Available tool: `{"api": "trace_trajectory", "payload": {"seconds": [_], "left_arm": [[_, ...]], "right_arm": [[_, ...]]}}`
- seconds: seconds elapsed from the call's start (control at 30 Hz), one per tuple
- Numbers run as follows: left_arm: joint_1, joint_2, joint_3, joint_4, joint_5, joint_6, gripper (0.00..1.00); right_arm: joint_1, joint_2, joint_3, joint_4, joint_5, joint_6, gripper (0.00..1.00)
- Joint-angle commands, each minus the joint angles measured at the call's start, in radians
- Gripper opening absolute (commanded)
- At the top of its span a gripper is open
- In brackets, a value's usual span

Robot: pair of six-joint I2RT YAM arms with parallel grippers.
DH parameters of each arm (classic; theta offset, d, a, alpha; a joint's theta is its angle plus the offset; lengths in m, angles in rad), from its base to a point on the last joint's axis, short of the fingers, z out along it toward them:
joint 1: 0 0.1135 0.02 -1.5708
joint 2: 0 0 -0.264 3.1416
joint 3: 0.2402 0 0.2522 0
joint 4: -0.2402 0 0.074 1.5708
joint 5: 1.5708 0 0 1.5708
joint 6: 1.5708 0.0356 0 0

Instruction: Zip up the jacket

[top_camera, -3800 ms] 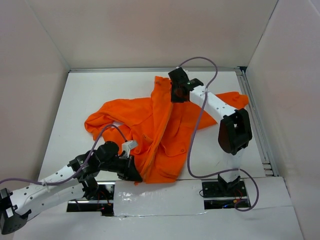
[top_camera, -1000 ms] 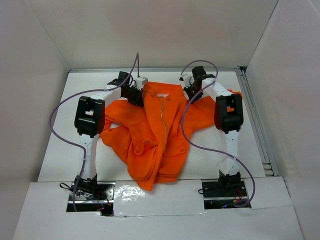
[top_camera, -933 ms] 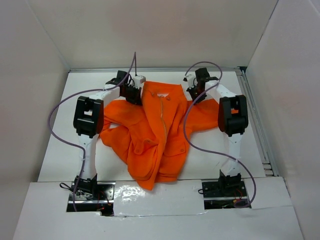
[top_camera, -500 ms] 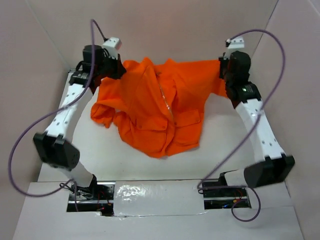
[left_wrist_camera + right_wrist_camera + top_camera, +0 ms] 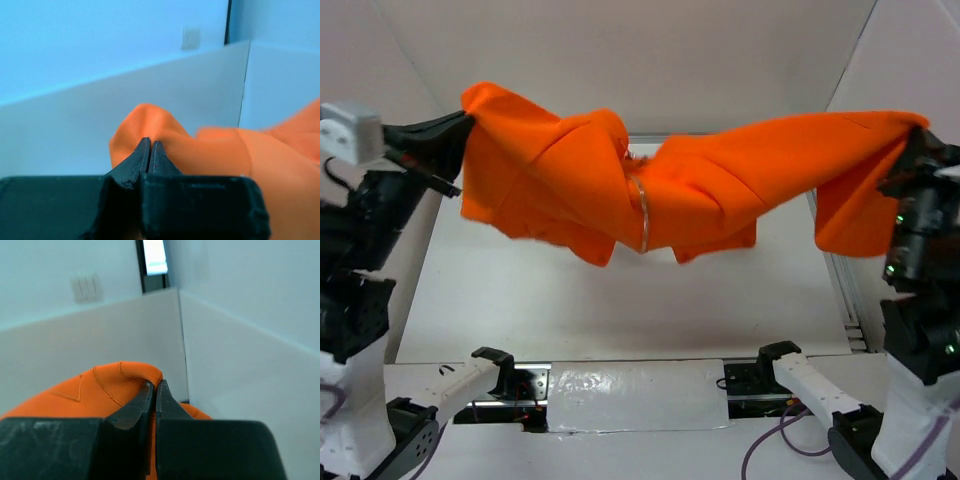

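The jacket hangs in the air, so my left gripper will move down and outward toward the white table below the jacket and release the jacket's shoulder end.
The bright orange jacket (image 5: 690,190) hangs in the air above the table, stretched between both arms. Its centre zipper (image 5: 642,215) shows as a pale curved line near the middle. My left gripper (image 5: 463,125) is shut on the jacket's left shoulder end, high at the left. In the left wrist view the orange fabric (image 5: 160,127) bulges just beyond the closed gripper (image 5: 150,144). My right gripper (image 5: 918,135) is shut on the right end, high at the right. In the right wrist view a stitched orange fold (image 5: 120,377) is pinched in the closed gripper (image 5: 155,385).
The white table (image 5: 620,300) lies below the hanging jacket, walled by white panels on three sides. A metal rail (image 5: 835,280) runs along the right edge. The arm bases (image 5: 510,385) stand at the near edge.
Both arms have risen and spread apart, lifting the jacket off the table. It went from lying crumpled to hanging stretched between the two grippers.
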Motion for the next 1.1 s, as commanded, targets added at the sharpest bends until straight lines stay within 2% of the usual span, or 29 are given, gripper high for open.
{"api": "trace_trajectory", "payload": {"seconds": [0.0,0.17,0.3,0.43,0.47,0.5,0.53,0.57,0.6,0.67,0.73,0.9,1.07], "left_arm": [[0.0,-0.009,0.098,0.066,-0.017,0.006,0.0],[-0.001,0.063,0.041,0.109,-0.066,-0.014,0.0],[0.032,0.253,-0.045,0.129,-0.106,-0.06,0.0],[0.121,0.438,-0.179,0.134,0.028,-0.165,0.0],[0.129,0.494,-0.21,0.156,0.048,-0.17,0.0],[0.135,0.522,-0.236,0.167,0.068,-0.179,0.1],[0.143,0.548,-0.273,0.169,0.091,-0.19,0.3],[0.146,0.597,-0.283,0.166,0.133,-0.205,0.77],[0.15,0.619,-0.286,0.139,0.134,-0.219,0.99],[0.152,0.66,-0.28,0.109,0.142,-0.244,0.99],[0.147,0.671,-0.278,0.088,0.145,-0.248,0.99],[0.131,0.651,-0.342,0.058,0.216,-0.296,0.99],[0.069,0.618,-0.418,-0.006,0.193,-0.334,0.99]], "right_arm": [[0.002,-0.027,0.079,0.007,0.038,-0.033,0.0],[-0.002,0.033,0.02,0.024,0.057,-0.018,0.0],[-0.03,0.169,-0.121,0.075,0.015,0.056,0.0],[-0.091,0.313,-0.262,0.186,-0.121,0.13,0.0],[-0.103,0.382,-0.317,0.211,-0.141,0.137,0.05],[-0.108,0.419,-0.329,0.22,-0.158,0.139,0.1],[-0.117,0.454,-0.33,0.196,-0.198,0.136,0.2],[-0.125,0.526,-0.329,0.188,-0.218,0.144,0.55],[-0.133,0.56,-0.326,0.167,-0.236,0.148,0.7],[-0.133,0.628,-0.316,0.156,-0.223,0.195,0.92],[-0.139,0.651,-0.313,0.147,-0.244,0.206,1.0],[-0.14,0.717,-0.293,0.099,-0.435,0.248,1.0],[-0.136,0.716,-0.365,0.105,-0.437,0.357,1.0]]}}
